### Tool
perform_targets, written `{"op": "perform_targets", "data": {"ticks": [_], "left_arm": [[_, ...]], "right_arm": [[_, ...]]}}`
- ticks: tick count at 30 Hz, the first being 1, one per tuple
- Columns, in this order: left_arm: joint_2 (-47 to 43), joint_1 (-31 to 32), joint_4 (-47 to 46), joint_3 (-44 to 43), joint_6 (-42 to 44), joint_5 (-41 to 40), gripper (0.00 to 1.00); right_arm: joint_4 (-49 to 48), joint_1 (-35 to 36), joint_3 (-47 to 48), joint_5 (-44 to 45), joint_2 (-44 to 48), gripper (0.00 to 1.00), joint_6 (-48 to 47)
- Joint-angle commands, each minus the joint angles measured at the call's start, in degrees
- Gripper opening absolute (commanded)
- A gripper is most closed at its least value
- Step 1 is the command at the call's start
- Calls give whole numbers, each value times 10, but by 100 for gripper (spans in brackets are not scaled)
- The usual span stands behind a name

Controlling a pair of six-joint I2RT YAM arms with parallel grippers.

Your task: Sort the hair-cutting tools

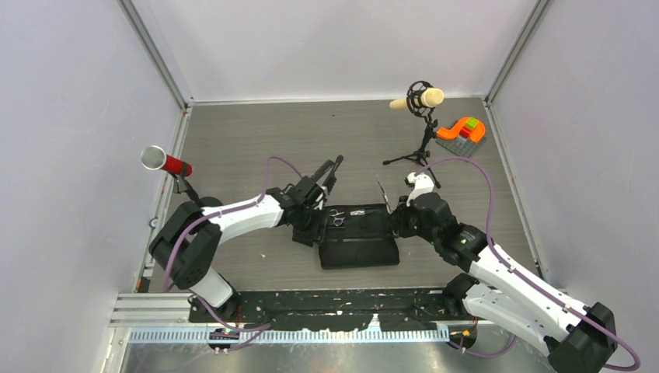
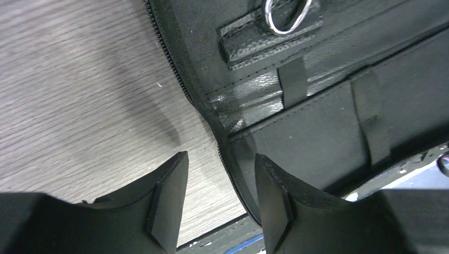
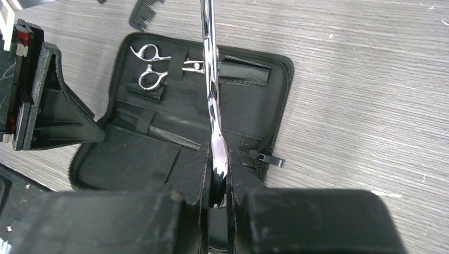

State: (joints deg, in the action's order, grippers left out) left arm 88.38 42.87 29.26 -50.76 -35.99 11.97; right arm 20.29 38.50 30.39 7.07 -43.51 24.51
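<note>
The right gripper turns and moves down leftward in the top view next, releasing the scissors on the free space (image 1: 374, 227) (image 3: 242, 110) in the case's upper part, since that lies below it.
A black zippered case (image 1: 361, 250) lies open mid-table. One pair of silver scissors (image 1: 336, 218) sits tucked in its upper half, rings (image 3: 152, 78) to the left. My right gripper (image 3: 219, 185) is shut on a second pair of scissors (image 3: 212, 79), whose blade points away over the case (image 3: 132, 159). In the top view this pair (image 1: 381, 192) stands at the case's right edge. My left gripper (image 2: 221, 203) is open and holds nothing, its fingers either side of the case's zipper edge (image 2: 209, 119). Black combs (image 1: 332, 169) lie on the table behind the case; one end (image 3: 143, 13) shows.
A red and silver microphone (image 1: 165, 162) stands at the left. A beige microphone on a black tripod (image 1: 418, 99) stands at the back right, beside orange and green toy blocks (image 1: 464, 129). Walls close in the table on three sides.
</note>
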Motion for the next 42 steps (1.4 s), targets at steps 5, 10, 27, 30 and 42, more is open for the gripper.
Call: {"op": "perform_targets", "data": {"ticks": [5,10,27,30,42], "left_arm": [[35,18,-14,-21,-2,23,37],[16,20,6,-9,-1,-9,6],[-96,-81,115,81,52,-232,0],[-109,-90,139,76,52,-272,2],[-260,-95,127,92,24,-313,52]], "right_arm": [[16,-4,38,12,-14,5,-45],[14,-4,29,-3,-8,5,-52],[-5,-4,44,-212,-48,8,-121],[6,-4,71,-266,-105,5,-144],[31,-4,130,-421,-316,5,-171]]}}
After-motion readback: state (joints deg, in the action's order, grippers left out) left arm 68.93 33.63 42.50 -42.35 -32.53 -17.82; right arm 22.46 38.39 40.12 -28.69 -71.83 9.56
